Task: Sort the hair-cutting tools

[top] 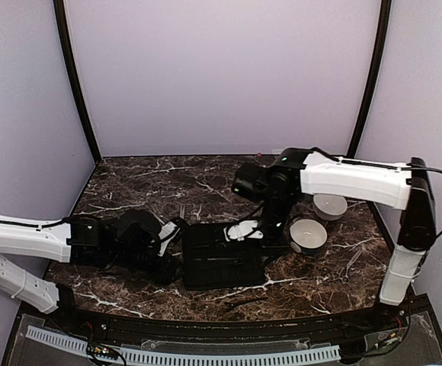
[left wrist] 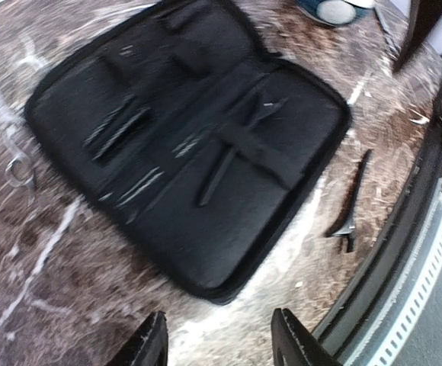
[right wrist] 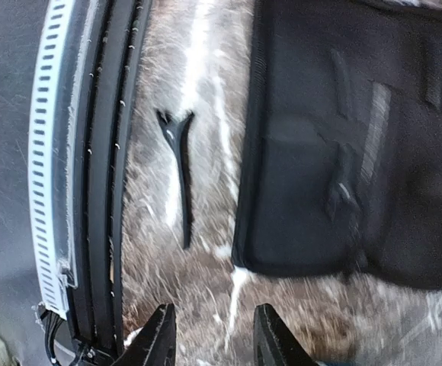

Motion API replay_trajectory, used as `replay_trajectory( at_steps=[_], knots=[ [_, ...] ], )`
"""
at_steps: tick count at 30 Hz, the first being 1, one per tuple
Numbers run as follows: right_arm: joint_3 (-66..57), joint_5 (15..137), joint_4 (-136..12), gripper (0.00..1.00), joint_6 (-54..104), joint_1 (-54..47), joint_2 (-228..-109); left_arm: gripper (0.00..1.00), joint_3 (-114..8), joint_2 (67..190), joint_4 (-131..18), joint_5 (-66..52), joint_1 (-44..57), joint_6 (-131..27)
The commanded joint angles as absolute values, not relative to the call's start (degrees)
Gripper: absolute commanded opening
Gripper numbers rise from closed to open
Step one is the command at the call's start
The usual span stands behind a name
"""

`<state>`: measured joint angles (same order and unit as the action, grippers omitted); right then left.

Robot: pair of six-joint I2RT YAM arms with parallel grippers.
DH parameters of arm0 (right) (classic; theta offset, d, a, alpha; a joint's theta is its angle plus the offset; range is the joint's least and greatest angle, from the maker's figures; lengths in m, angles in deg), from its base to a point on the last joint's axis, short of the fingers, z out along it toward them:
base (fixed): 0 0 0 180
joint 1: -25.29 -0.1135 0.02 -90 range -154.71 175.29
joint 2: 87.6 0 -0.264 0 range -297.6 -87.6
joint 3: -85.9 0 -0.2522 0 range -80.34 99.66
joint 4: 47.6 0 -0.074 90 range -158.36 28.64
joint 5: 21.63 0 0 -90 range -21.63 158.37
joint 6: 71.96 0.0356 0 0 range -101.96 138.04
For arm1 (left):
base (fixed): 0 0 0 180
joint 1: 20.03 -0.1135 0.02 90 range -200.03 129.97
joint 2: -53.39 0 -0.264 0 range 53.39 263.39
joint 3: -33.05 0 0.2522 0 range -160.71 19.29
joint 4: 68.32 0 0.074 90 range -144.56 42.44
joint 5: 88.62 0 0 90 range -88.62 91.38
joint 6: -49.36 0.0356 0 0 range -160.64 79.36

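Note:
The clip is below my left gripper, to the gripper's right in the top view. My left gripper should move toward it, turn to straddle the clip's slanting body (top: 240,303) (left wrist: 349,209), and go down.
An open black zip case (top: 215,259) lies at the table's near middle, with slim dark tools (left wrist: 118,130) tucked in its pockets. A slim dark clip (left wrist: 349,204) lies on the marble between the case and the front edge; it also shows in the right wrist view (right wrist: 178,174). Silvery scissors (left wrist: 9,133) lie beside the case's far side. Another pair of scissors (top: 350,265) lies at the right. My left gripper (left wrist: 219,343) is open and empty just off the case's near corner. My right gripper (right wrist: 213,332) is open and empty above the case's right edge.
Two round white bowls (top: 330,206) (top: 309,235) stand right of the case, close to the right arm. The black raised front rim (right wrist: 103,191) of the table runs just beyond the clip. Dark marble table (top: 145,183).

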<state>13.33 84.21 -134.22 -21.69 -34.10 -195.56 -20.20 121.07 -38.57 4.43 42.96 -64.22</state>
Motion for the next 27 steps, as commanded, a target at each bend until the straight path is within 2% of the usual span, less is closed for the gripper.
replay_trajectory(
  at_steps=[1, 8, 11, 13, 14, 15, 17, 20, 27],
  knots=[
    [3.68, 83.60, -128.36, 0.35, -20.15, -26.33, -182.77, 0.47, -26.43, 125.87, -39.46, -1.65, 44.66, -57.80],
    [-16.96, 82.62, -108.85, 0.41, -13.64, -11.65, -159.32, 0.46, -42.39, 141.69, -33.03, -2.45, 48.17, -50.92],
    [-25.89, 79.91, -99.74, 0.51, -11.21, -6.14, -150.31, 0.45, -49.59, 148.96, -30.53, -3.77, 50.31, -47.71],
    [-31.27, 78.10, -93.27, 0.62, -8.02, -2.27, -144.94, 0.43, -54.42, 154.42, -27.90, -4.13, 51.87, -45.64],
    [-34.00, 78.43, -90.33, 0.72, -6.11, 0.12, -142.03, 0.42, -56.78, 156.63, -26.80, -4.15, 52.47, -44.70],
    [-36.46, 80.19, -86.77, 0.83, -4.30, 2.71, -140.09, 0.40, -58.84, 158.72, -25.50, -4.48, 52.92, -43.76],
    [-40.46, 87.01, -84.28, 0.93, -1.75, 8.32, -137.29, 0.37, -63.01, 162.53, -22.80, -6.47, 53.57, -42.22],
    [-41.77, 93.58, -85.32, 0.94, -2.38, 11.17, -134.79, 0.35, -67.67, 166.75, -19.52, -8.92, 53.86, -40.83],
    [-42.44, 93.51, -85.35, 0.93, -4.13, 12.71, -134.65, 0.34, -70.27, 170.39, -15.01, -10.15, 53.96, -39.33]
  ],
)
